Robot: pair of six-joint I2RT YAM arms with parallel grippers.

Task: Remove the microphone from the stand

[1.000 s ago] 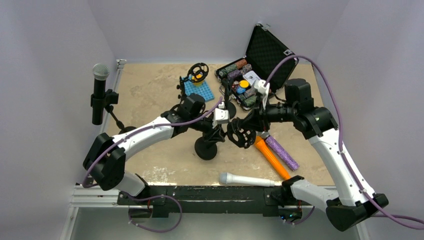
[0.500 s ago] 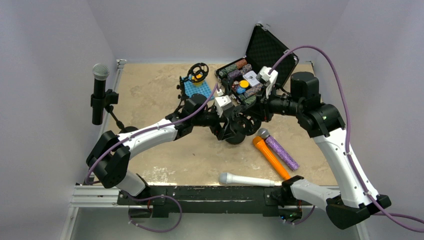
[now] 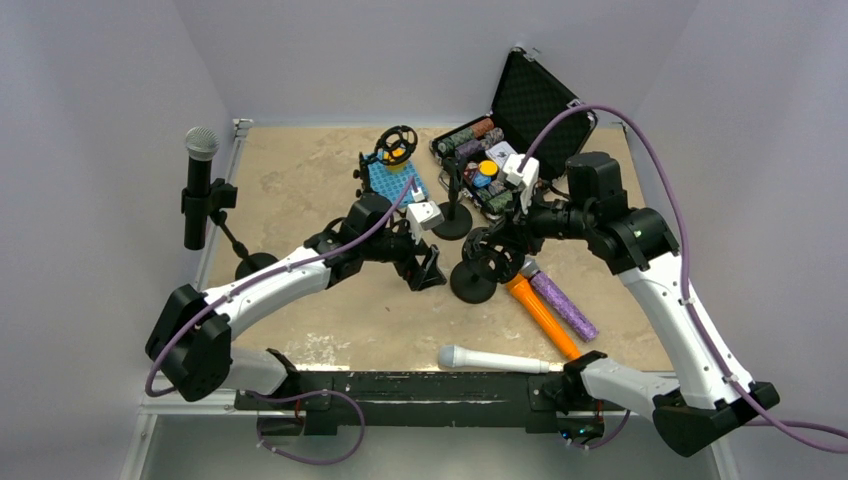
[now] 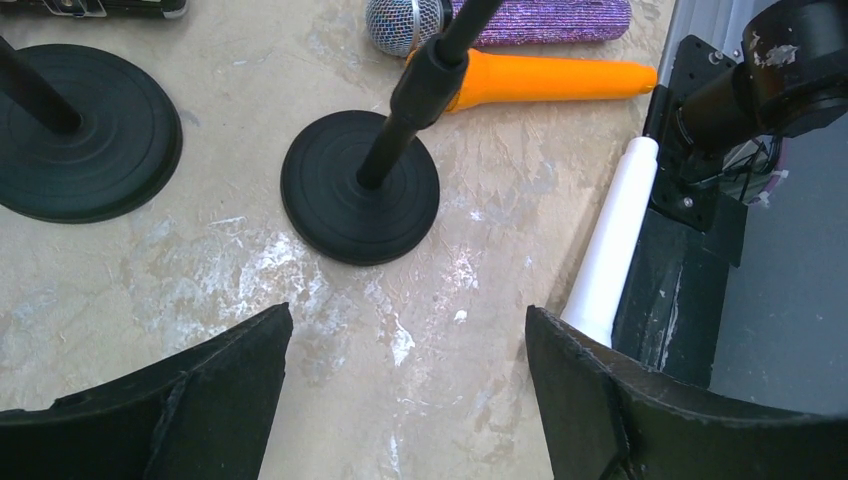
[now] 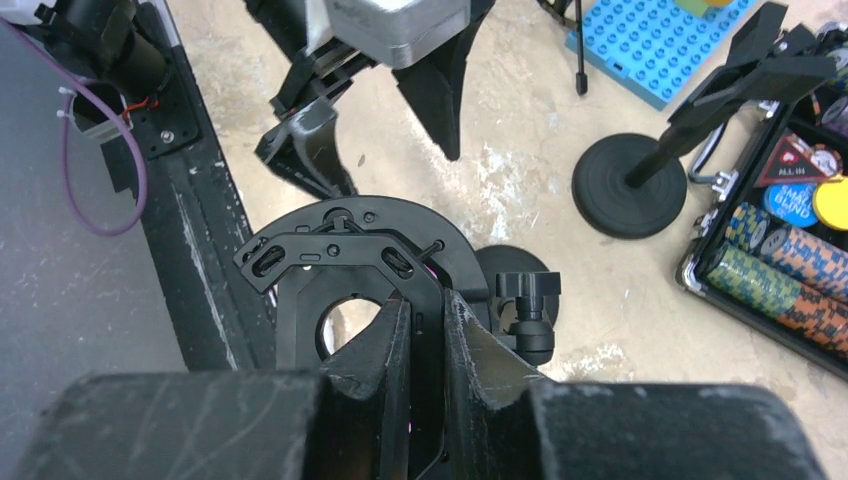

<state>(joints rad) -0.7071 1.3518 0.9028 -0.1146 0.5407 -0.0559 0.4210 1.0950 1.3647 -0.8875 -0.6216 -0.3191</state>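
Note:
The robot next needs to move its right gripper with the stand down, then outward onto the bare tabletop (image 5: 618, 300) beside the case, and let go of the shock mount (image 5: 340, 260), which is empty of any microphone.
A black microphone (image 3: 199, 185) with a grey mesh head stands upright in the clip of a stand (image 3: 255, 265) at the table's left edge, away from both arms. My right gripper (image 3: 497, 245) (image 5: 425, 310) is shut on the empty round shock mount (image 3: 485, 258) (image 5: 340, 260) of a second stand, whose base (image 3: 472, 283) (image 4: 360, 190) rests on the table. My left gripper (image 3: 430, 265) (image 4: 408, 315) hangs open just left of that base with nothing between its fingers. White (image 3: 490, 358), orange (image 3: 537, 312) and purple (image 3: 562, 303) microphones lie on the table.
A third stand base (image 3: 455, 222) (image 5: 628, 185) sits behind the held stand. A small black stand beside a blue studded plate (image 3: 395, 180) carries another shock mount (image 3: 398, 145). An open black case (image 3: 500, 150) with poker chips stands at the back right. The black front rail (image 3: 400, 385) runs along the near edge.
My left gripper has opened, let go of the stand's pole and pulled back to the left. The right gripper kept hold of the stand, about in place, while the stand's base swung to the right.

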